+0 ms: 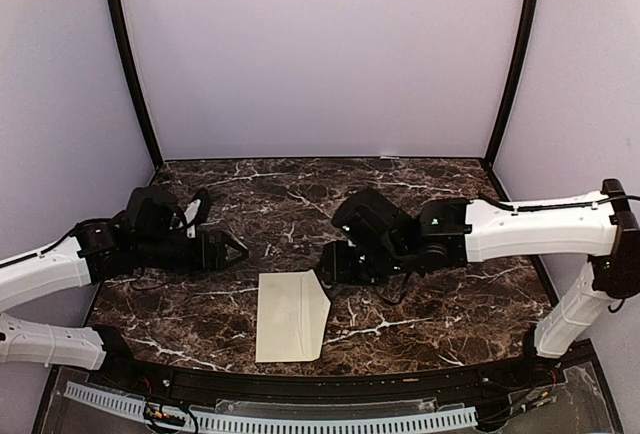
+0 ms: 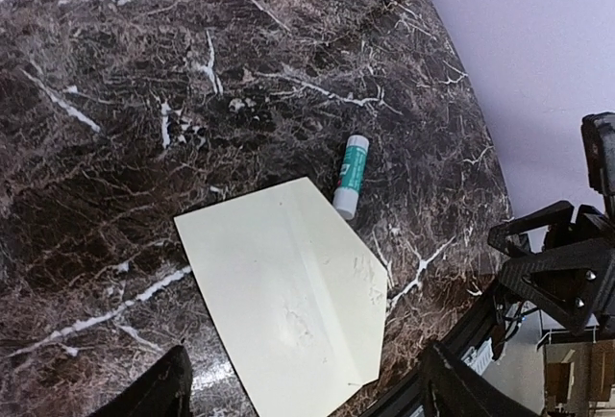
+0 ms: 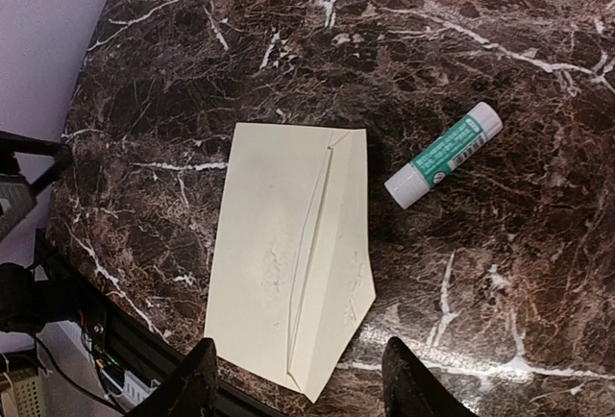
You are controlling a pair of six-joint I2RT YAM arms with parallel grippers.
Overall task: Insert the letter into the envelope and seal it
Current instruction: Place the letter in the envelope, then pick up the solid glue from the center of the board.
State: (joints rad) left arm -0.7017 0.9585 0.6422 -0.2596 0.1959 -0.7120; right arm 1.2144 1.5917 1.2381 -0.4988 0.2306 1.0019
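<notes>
The robot will bring its open right gripper down past the flap's side next, to the glue stick at its green label [image 3: 450, 151].
The cream envelope [image 1: 292, 316] lies flat near the table's front edge, its pointed flap spread out to the right. It shows in the left wrist view [image 2: 288, 292] and the right wrist view [image 3: 288, 254] too. No letter shows anywhere. My left gripper [image 1: 236, 249] hovers to the envelope's upper left, open, with nothing between its fingers [image 2: 161, 390]. My right gripper [image 1: 326, 266] hangs just above the envelope's top right corner, also open and empty; its fingertips [image 3: 411, 383] straddle the envelope's near end in its own view.
A glue stick [image 3: 444, 155] with a white cap and green label lies on the dark marble table [image 1: 420, 304] beside the envelope's far right corner; it also shows in the left wrist view [image 2: 352, 176]. The top view hides it under the right arm.
</notes>
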